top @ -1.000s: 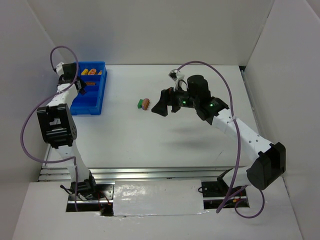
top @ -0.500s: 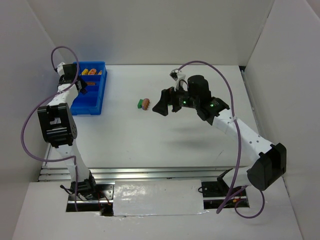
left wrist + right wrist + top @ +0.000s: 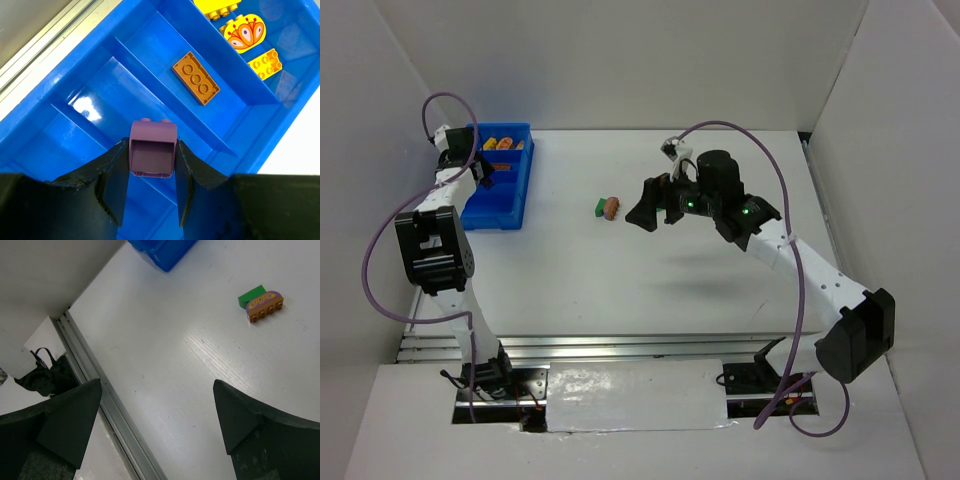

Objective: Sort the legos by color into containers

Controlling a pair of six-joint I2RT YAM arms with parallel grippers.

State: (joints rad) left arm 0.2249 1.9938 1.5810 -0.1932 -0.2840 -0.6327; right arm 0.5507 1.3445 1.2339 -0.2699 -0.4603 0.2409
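Observation:
The section of the blue container beside the orange-brown brick's (image 3: 501, 183) is empty and lies under the purple lego, so my left gripper stays over it and opens next.
In the left wrist view my left gripper (image 3: 152, 150) is shut on a purple lego (image 3: 152, 145) and holds it above a middle compartment of the blue container (image 3: 90, 80). An orange-brown brick (image 3: 196, 78) lies in the neighbouring compartment. Beyond it lie yellow blocks (image 3: 265, 64) and a yellow-and-red round piece (image 3: 245, 33). From above, the left gripper (image 3: 480, 172) hangs over the container (image 3: 500, 205). A green block (image 3: 251, 296) and an orange-and-purple piece (image 3: 265, 306) lie side by side, touching, on the table. My right gripper (image 3: 157, 390) is open and empty, hovering to their right (image 3: 655, 205).
White walls enclose the table on the left, back and right. A metal rail (image 3: 110, 425) runs along the table's near edge. The container's corner (image 3: 162, 250) shows at the top of the right wrist view.

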